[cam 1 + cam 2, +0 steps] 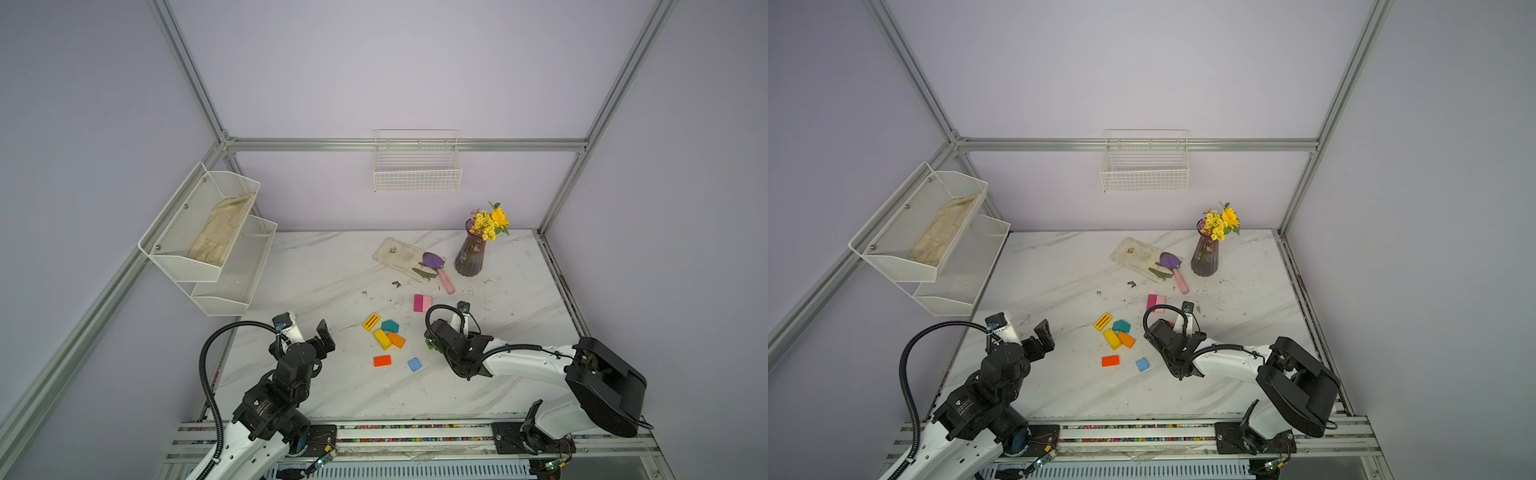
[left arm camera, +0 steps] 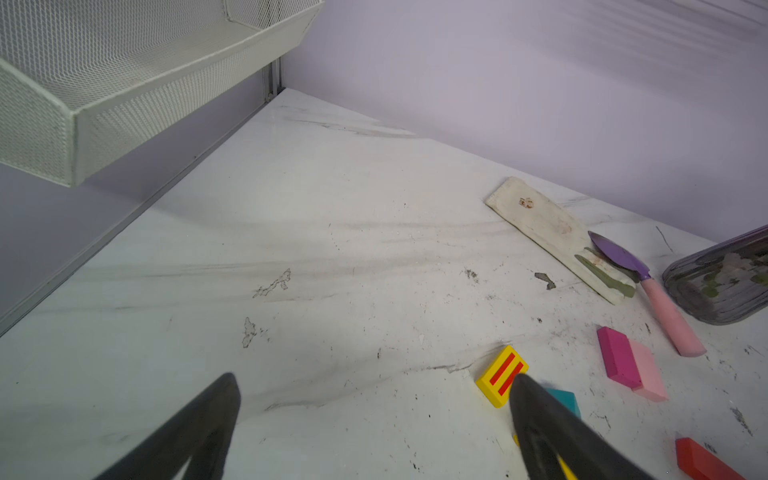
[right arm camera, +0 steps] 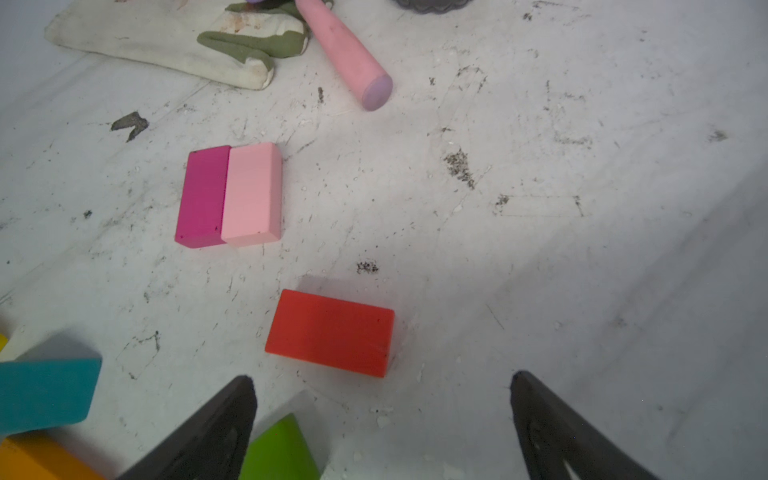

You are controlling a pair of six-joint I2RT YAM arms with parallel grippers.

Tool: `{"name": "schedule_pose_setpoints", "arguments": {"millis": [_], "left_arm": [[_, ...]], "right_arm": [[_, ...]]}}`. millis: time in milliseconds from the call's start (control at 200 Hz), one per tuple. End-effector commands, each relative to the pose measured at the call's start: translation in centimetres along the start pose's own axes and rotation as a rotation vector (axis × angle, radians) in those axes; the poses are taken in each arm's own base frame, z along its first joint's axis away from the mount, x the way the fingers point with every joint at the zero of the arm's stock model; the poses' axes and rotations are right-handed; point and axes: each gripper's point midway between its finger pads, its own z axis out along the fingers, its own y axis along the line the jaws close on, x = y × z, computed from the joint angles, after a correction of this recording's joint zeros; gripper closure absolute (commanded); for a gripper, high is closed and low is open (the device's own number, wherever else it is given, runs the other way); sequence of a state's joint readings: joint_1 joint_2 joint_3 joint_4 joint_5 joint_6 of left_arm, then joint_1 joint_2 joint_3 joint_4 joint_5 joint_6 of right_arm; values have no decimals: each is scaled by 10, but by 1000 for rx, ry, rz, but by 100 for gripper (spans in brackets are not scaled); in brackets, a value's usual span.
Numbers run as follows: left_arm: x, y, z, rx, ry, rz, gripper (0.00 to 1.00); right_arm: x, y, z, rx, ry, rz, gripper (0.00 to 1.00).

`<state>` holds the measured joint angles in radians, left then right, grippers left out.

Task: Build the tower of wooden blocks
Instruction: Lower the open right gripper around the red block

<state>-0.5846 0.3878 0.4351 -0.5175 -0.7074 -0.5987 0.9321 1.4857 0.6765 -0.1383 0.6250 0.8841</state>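
I will next move my right gripper outward and down until its open fingers are on either side of the short ends of the red block [image 3: 330,332], and then close it.
The wood blocks lie loose and flat on the marble table [image 1: 316,386]; no tower is in view. A magenta and a pink block [image 1: 422,303] sit side by side. A striped yellow block [image 1: 371,322], a teal one [image 1: 390,326], a yellow one [image 1: 382,339] and an orange one [image 1: 396,340] cluster mid-table. Nearer the front are a red-orange block [image 1: 382,360] and a blue block [image 1: 414,365]. My right gripper [image 3: 381,378] is open just above the table, with a red block [image 3: 330,332] ahead and a green block [image 3: 282,449] beside one finger. My left gripper [image 2: 376,378] hangs open and empty, left of the cluster.
A purple vase with yellow flowers [image 1: 470,253] stands at the back right, with a purple trowel [image 1: 438,270] and a dirty white cloth [image 1: 399,254] beside it. A two-tier mesh shelf [image 1: 208,237] juts from the left wall. A wire basket [image 1: 417,166] hangs on the back wall.
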Motion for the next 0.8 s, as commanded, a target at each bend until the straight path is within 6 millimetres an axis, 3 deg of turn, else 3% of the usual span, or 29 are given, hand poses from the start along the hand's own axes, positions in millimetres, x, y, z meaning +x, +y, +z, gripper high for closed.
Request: {"name": "schedule_pose_setpoints", "arguments": {"millis": [0, 130, 330, 680, 795], "left_arm": [[-11, 3, 3, -40, -52, 3, 0], [-11, 3, 2, -41, -48, 0, 0], [-12, 4, 0, -26, -62, -18, 0], [-11, 4, -1, -19, -60, -19, 0], [-11, 4, -1, -21, -59, -20, 0]], "right_arm": [[-3, 10, 8, -26, 22, 2, 3], [0, 3, 27, 9, 55, 15, 6], [16, 12, 51, -28, 136, 4, 15], [18, 10, 51, -23, 143, 12, 18], [18, 9, 51, -13, 142, 9, 23]]}}
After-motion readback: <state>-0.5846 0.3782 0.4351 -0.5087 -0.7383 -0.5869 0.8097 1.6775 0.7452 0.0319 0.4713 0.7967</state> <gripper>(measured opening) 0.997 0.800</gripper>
